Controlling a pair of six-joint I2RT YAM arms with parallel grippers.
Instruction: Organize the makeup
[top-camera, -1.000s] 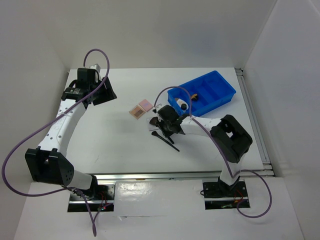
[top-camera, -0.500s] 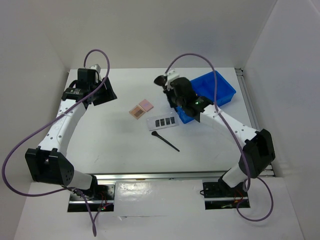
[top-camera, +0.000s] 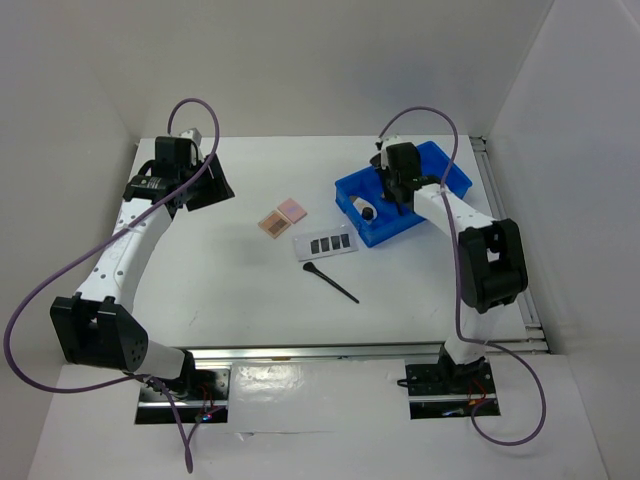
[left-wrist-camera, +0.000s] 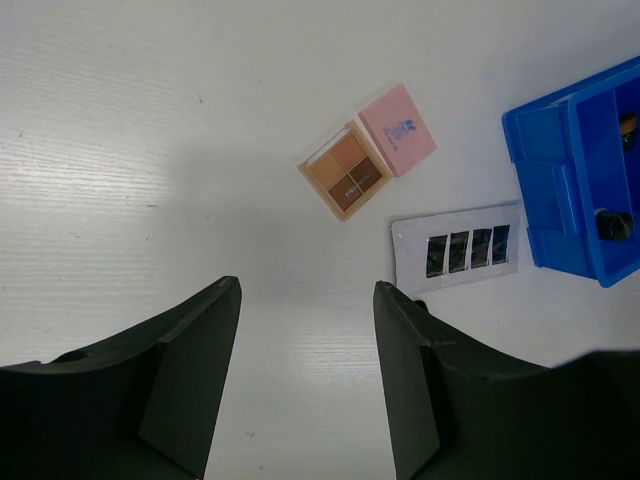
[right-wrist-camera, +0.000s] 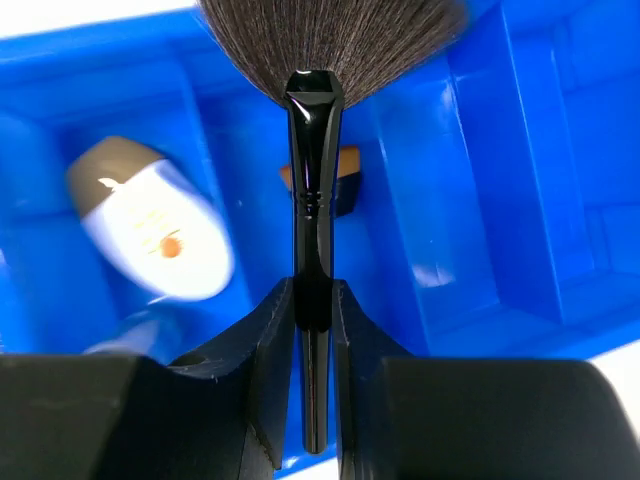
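Observation:
The fan brush hangs lengthwise over the section of the blue bin with the small orange-brown item, so my right gripper will move down slightly and release the brush.
My right gripper (top-camera: 392, 186) hangs over the blue bin (top-camera: 448, 186) and is shut on a black fan brush (right-wrist-camera: 311, 215), handle between its jaws (right-wrist-camera: 312, 300), bristles spread above. Below it in the bin (right-wrist-camera: 480, 150) lie a white tube (right-wrist-camera: 155, 235) and a small orange-brown item (right-wrist-camera: 345, 180). On the table rest a pink compact (top-camera: 292, 209), a tan compact (top-camera: 273, 224), a grey strip palette (top-camera: 326, 243) and a thin black brush (top-camera: 330, 281). My left gripper (top-camera: 207, 184) stands open at the far left, nothing between its fingers (left-wrist-camera: 307, 300); its view shows both compacts (left-wrist-camera: 347, 172) and the palette (left-wrist-camera: 462, 250).
White walls close in the table on the left, back and right. The bin's corner (left-wrist-camera: 560, 190) lies just right of the palette. A metal rail (top-camera: 330, 350) runs along the near edge by the arm bases.
My right arm lifted the fan brush from beside the palette and swung it back and right, ending over the blue bin. The left arm has not moved.

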